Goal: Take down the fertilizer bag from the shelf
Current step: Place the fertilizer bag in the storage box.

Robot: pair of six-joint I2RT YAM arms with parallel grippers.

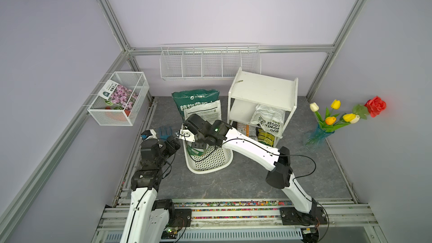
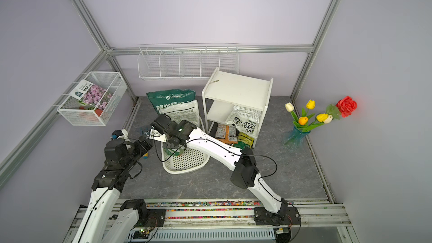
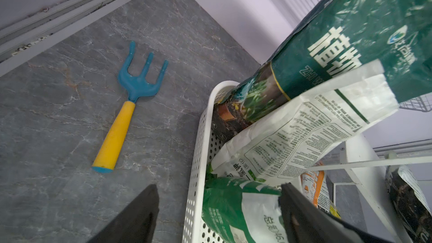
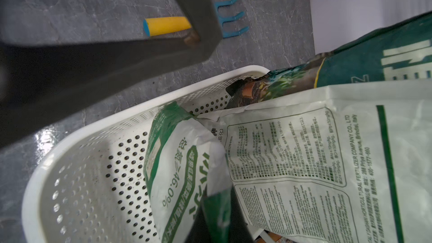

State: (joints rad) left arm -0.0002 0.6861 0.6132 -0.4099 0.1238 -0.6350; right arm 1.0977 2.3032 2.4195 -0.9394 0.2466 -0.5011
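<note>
My right gripper is above the basket [image 1: 207,156] [image 4: 129,175] with the bag inside it, so I will tilt the gripper toward the hand rake's side and release the bag's green top edge.
The fertilizer bag [image 4: 177,160], green and white, stands in a white perforated basket [image 4: 93,160] on the floor, left of the shelf [image 1: 264,87]. My right gripper [image 4: 217,211] points down into the basket and is shut on the bag's green top edge. My left gripper [image 3: 217,206] is open at the basket's left side. One finger is outside the basket wall [image 3: 198,148] and the other is over the fertilizer bag [image 3: 233,206]. In both top views the two grippers [image 1: 198,147] [image 2: 145,144] sit close together over the basket [image 1: 210,162]. A white soil bag [image 1: 268,119] overhangs the shelf's middle board.
A large dark-green bag [image 1: 196,101] and a white printed bag [image 1: 203,113] lean in the basket's far end. A blue and yellow hand rake [image 3: 117,134] lies on the floor to its left. A vase of flowers [image 1: 327,122] stands right. A mesh box [image 1: 119,99] and wire basket [image 1: 210,64] hang on the walls.
</note>
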